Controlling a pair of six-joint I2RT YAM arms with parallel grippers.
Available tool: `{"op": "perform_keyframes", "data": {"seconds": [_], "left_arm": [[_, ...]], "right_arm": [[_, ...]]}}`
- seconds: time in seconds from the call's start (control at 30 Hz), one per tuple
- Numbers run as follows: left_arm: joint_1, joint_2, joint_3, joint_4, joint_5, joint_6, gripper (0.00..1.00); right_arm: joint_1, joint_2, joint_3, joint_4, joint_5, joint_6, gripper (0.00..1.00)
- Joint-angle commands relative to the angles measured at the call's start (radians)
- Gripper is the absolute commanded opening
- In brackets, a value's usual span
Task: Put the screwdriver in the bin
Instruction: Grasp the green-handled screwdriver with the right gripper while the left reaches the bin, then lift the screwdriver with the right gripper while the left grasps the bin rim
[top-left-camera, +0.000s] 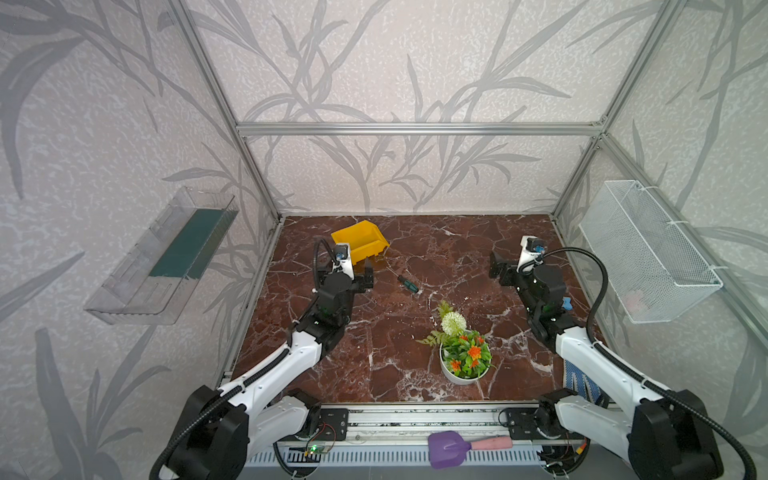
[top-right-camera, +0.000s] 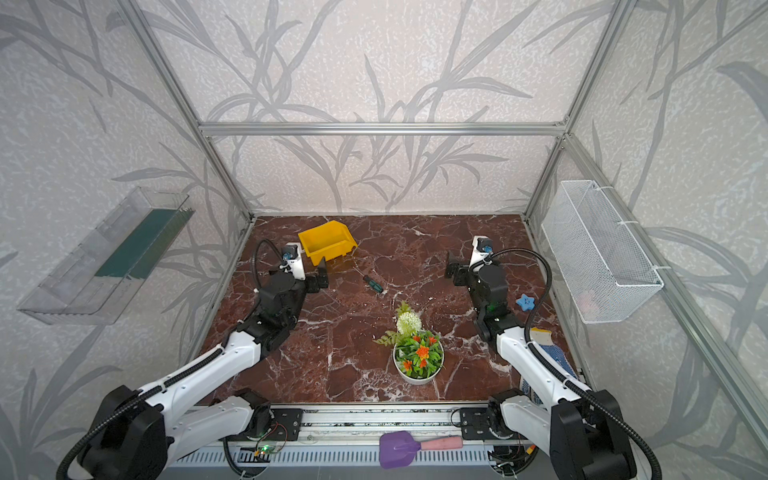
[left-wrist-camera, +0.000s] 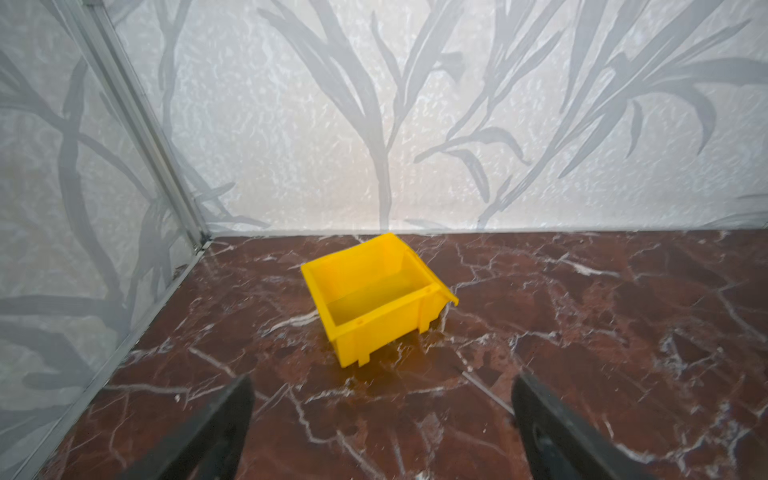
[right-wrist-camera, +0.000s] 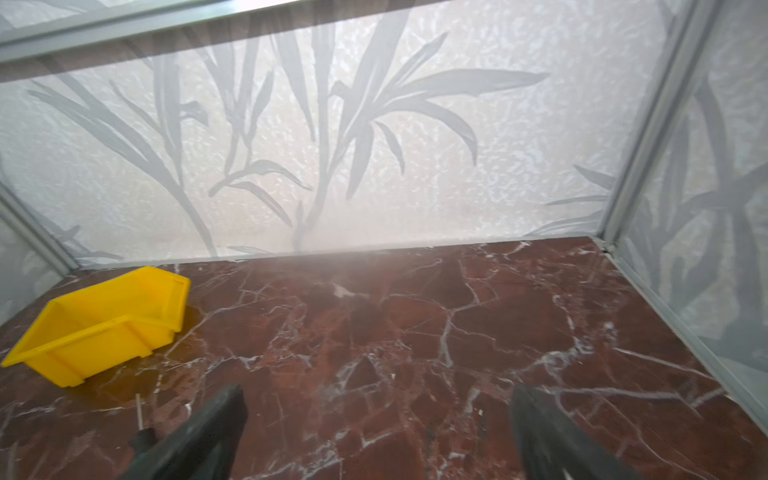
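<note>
My right gripper swings across toward the screwdriver next, tips downward and lowers its open fingers astride the green-and-black handle (top-left-camera: 410, 285) (right-wrist-camera: 144, 440), because it lies flat on the tabletop.
The screwdriver (top-left-camera: 408, 284) (top-right-camera: 373, 284) lies flat on the marble table, its dark green-and-black handle toward the front and its thin shaft pointing at the bin. The yellow bin (top-left-camera: 368, 249) (top-right-camera: 332, 251) stands empty at the back left, also seen in the wrist views (left-wrist-camera: 374, 328) (right-wrist-camera: 104, 345). My left gripper (top-left-camera: 351, 266) (left-wrist-camera: 382, 399) hovers open just in front of the bin and left of the screwdriver, nothing between its fingers. My right gripper (top-left-camera: 513, 258) (right-wrist-camera: 376, 405) is open and empty at the right. The right wrist view catches the screwdriver's shaft (right-wrist-camera: 138, 409) beside one finger.
A white pot of artificial flowers (top-left-camera: 461, 357) stands front of centre. A blue star (top-right-camera: 525, 302) lies by the right arm. A purple scoop (top-left-camera: 451, 449) rests on the front rail. A white mesh basket (top-left-camera: 648, 253) and a clear tray (top-left-camera: 162, 257) hang on the side walls.
</note>
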Motion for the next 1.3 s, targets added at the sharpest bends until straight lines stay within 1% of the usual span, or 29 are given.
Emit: {"op": "perform_keyframes", "data": {"seconds": [0.0,0.07,0.1,0.17,0.27,0.33,0.4,0.43,0.47,0.57,0.73,0.83,1.03,1.23,1.27], "left_arm": [[0.0,0.017,0.155,-0.388,0.012,-0.295,0.99],[-0.001,0.024,0.223,-0.492,0.106,-0.328,0.99],[-0.001,0.021,0.233,-0.519,0.126,-0.345,0.99],[0.003,-0.006,0.224,-0.562,0.12,-0.418,0.99],[0.027,-0.062,0.171,-0.567,0.14,-0.45,0.99],[0.076,-0.082,0.148,-0.577,0.215,-0.469,0.99],[0.142,-0.089,0.128,-0.593,0.331,-0.523,0.99],[0.187,-0.092,0.111,-0.587,0.386,-0.546,0.99],[0.218,-0.097,0.089,-0.572,0.414,-0.563,0.99],[0.249,-0.116,0.051,-0.557,0.41,-0.566,0.99],[0.261,-0.125,0.022,-0.528,0.427,-0.575,0.99],[0.265,-0.117,0.02,-0.519,0.426,-0.577,0.99],[0.27,-0.096,0.022,-0.487,0.426,-0.579,0.99],[0.272,-0.029,0.07,-0.469,0.415,-0.559,0.99],[0.272,-0.014,0.084,-0.471,0.414,-0.56,0.99]], "right_arm": [[0.05,0.061,0.127,-0.22,-0.079,0.003,0.99],[0.112,0.134,0.239,-0.345,-0.063,-0.047,0.99],[0.14,0.17,0.281,-0.381,-0.055,-0.071,0.99],[0.202,0.26,0.37,-0.44,-0.047,-0.117,0.99],[0.277,0.4,0.492,-0.513,-0.029,-0.165,0.99],[0.317,0.489,0.571,-0.568,-0.041,-0.186,0.99],[0.345,0.578,0.651,-0.622,-0.077,-0.194,1.0],[0.359,0.633,0.688,-0.646,-0.095,-0.195,0.99],[0.37,0.676,0.727,-0.665,-0.098,-0.192,0.97],[0.398,0.775,0.809,-0.72,-0.111,-0.197,0.9],[0.427,0.896,0.919,-0.817,-0.138,-0.231,0.83],[0.431,0.952,0.981,-0.886,-0.128,-0.216,0.74],[0.436,1.045,1.037,-0.926,-0.128,-0.212,0.56],[0.436,1.104,1.079,-0.923,-0.103,-0.203,0.47],[0.436,1.117,1.09,-0.929,-0.1,-0.203,0.44]]}}
